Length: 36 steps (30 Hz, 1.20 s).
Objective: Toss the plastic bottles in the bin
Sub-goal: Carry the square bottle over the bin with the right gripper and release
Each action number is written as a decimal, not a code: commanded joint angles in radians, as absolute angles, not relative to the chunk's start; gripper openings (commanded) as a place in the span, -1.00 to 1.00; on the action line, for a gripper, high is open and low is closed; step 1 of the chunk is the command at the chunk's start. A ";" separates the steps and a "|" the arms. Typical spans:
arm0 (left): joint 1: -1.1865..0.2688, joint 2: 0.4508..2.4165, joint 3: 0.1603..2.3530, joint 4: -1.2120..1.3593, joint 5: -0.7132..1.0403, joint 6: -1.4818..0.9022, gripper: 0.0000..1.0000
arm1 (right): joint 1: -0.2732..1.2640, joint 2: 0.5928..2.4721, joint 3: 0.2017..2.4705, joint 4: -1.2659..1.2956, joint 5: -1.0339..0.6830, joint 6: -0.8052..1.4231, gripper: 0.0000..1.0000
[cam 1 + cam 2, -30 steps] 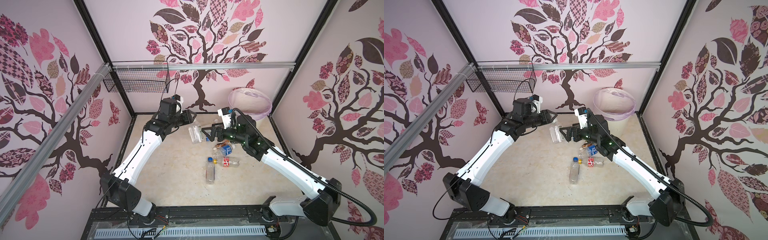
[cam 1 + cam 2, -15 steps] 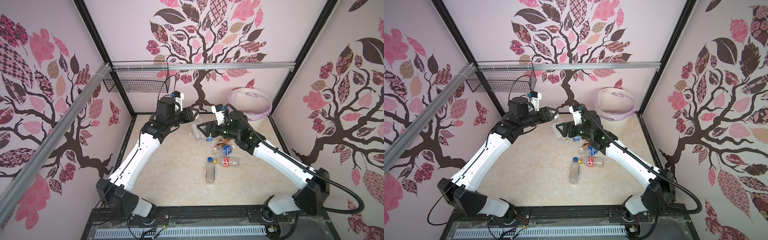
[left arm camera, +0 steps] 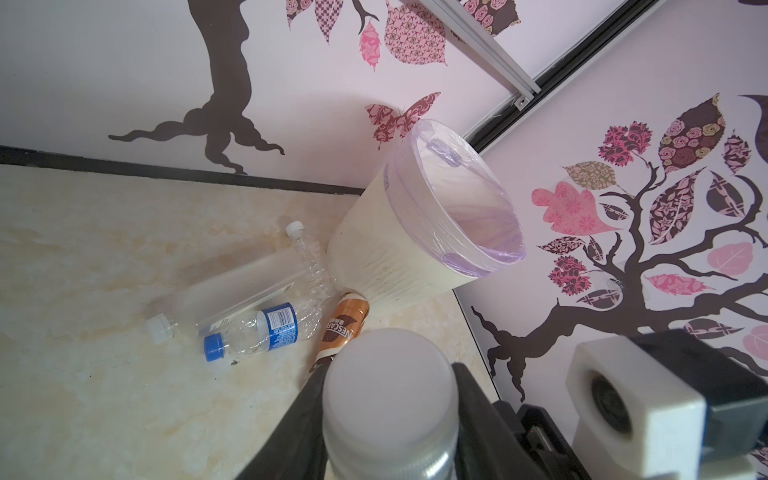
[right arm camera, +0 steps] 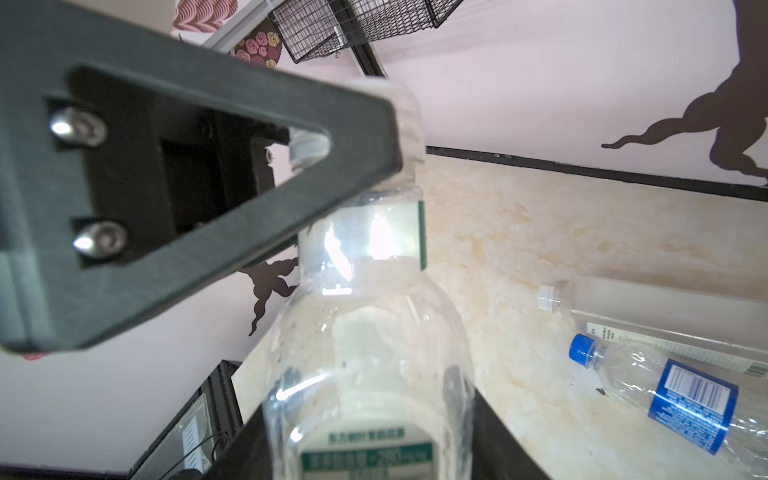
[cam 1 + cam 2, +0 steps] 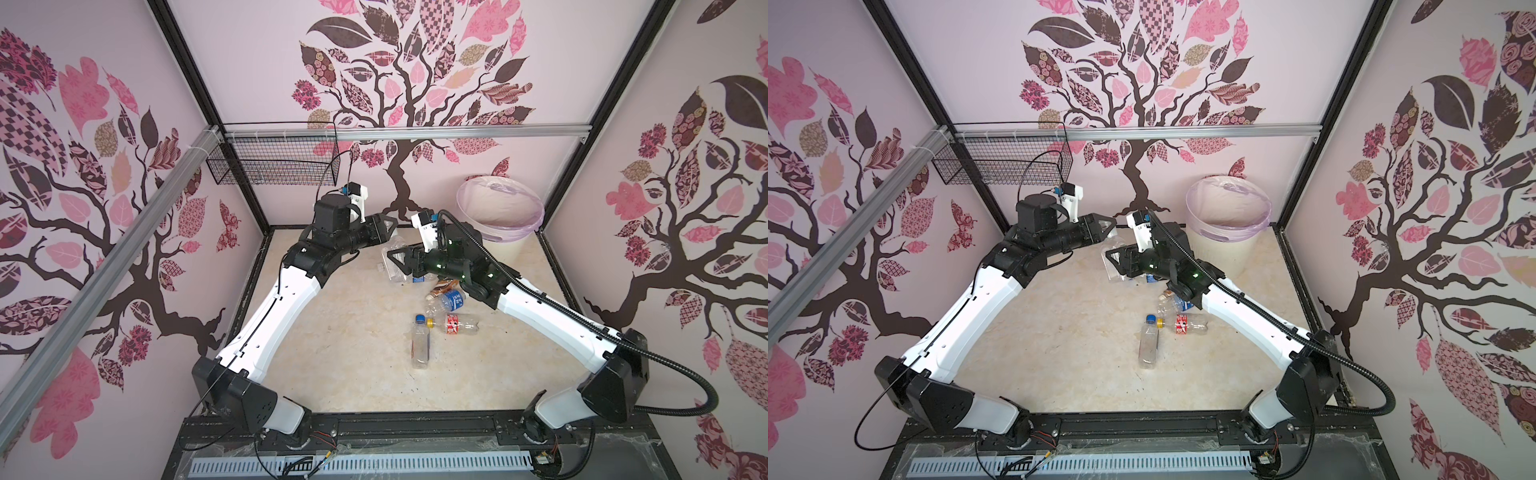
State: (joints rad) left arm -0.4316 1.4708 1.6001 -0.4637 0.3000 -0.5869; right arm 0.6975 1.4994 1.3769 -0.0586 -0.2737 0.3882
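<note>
The bin's opening (image 5: 499, 205) is to the right of my right gripper, so next it should lift the bottle over the bin's lilac rim and release it.
A clear plastic bottle (image 5: 397, 266) (image 5: 1112, 268) with a green label hangs in the air between both arms, left of the bin (image 5: 512, 248) (image 5: 1225, 249). My left gripper (image 5: 388, 226) (image 3: 390, 374) is shut on its white end (image 3: 390, 399). My right gripper (image 5: 395, 257) (image 4: 370, 424) has both fingers against the bottle's body (image 4: 365, 353). Several more plastic bottles lie on the floor: a blue-labelled one (image 5: 448, 301), a red-labelled one (image 5: 455, 324), a blue-capped clear one (image 5: 420, 345) and a brown-labelled one (image 3: 345, 328) at the bin's foot.
The cream bin (image 3: 395, 257) with its lilac liner stands in the back right corner. A black wire basket (image 5: 278, 164) hangs on the back left rail. Two clear white-capped bottles (image 3: 249, 286) lie beside the bin. Walls enclose the marble floor (image 5: 353, 332) on three sides.
The right arm has swung left to the raised bottle and its jaws have closed in on the body. The left gripper has kept hold and shifted the bottle a little toward the right arm.
</note>
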 commanded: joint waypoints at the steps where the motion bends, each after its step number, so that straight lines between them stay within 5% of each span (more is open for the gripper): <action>1: -0.436 1.465 1.615 -0.446 0.295 -0.604 -0.01 | 0.693 1.521 1.406 -0.100 -0.223 0.389 -0.08; 16: -0.354 1.453 1.667 -0.572 0.298 -0.640 0.97 | 0.598 1.471 1.445 -0.242 -0.034 0.315 -0.09; 29: -0.579 1.479 1.826 -0.540 0.280 -0.429 0.97 | 0.527 1.486 1.982 -0.334 0.419 -0.088 -0.08; 36: -0.673 1.527 1.971 -0.533 0.228 -0.341 0.96 | 0.527 1.535 2.251 -0.274 0.490 -0.255 -0.04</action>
